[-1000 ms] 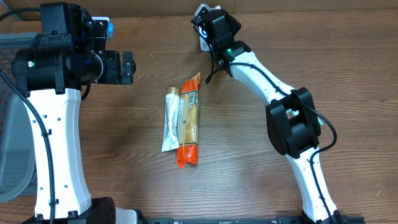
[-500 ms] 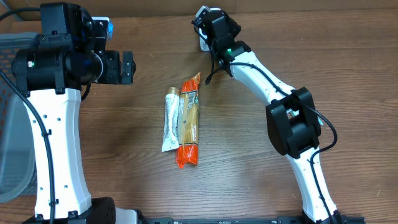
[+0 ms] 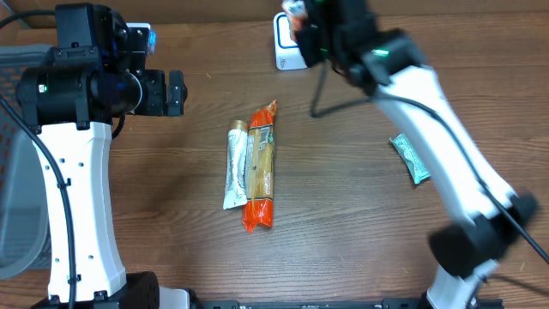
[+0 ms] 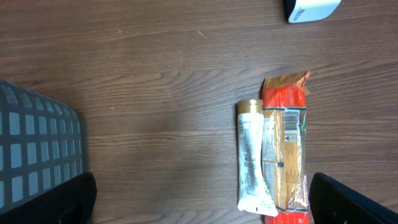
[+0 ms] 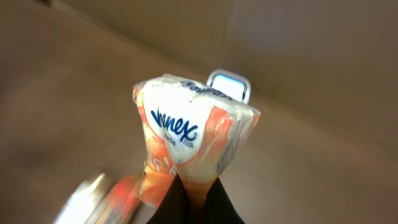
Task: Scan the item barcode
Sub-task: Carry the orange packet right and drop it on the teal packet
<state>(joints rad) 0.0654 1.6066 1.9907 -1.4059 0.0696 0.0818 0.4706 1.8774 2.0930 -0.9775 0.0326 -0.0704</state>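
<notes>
My right gripper should next swing back and down onto the green packet [image 3: 411, 159], which is below it and to its right in the overhead view, to let go clear of the scanner [image 3: 287, 50].
My right gripper [image 5: 193, 202] is shut on the lower end of a Kleenex tissue pack [image 5: 186, 134], white and orange, held up in front of the wrist camera. Behind the pack's top edge, the white scanner [image 5: 230, 84] shows. From overhead, the right gripper [image 3: 310, 21] is at the table's far edge, just right of the scanner [image 3: 287, 50], and the arm is blurred. My left gripper [image 3: 176, 93] hangs open over bare wood at the left, holding nothing. No barcode shows on the pack.
An orange pasta packet [image 3: 260, 167] and a white tube [image 3: 234, 165] lie side by side mid-table, both to the right of the left gripper [image 4: 199, 208]. A small green packet [image 3: 410, 159] lies at the right. A grey basket [image 3: 13, 172] stands at the left edge.
The right arm has swung up and to the right, blurred in motion, uncovering the scanner and the green packet. The left arm has not moved.
</notes>
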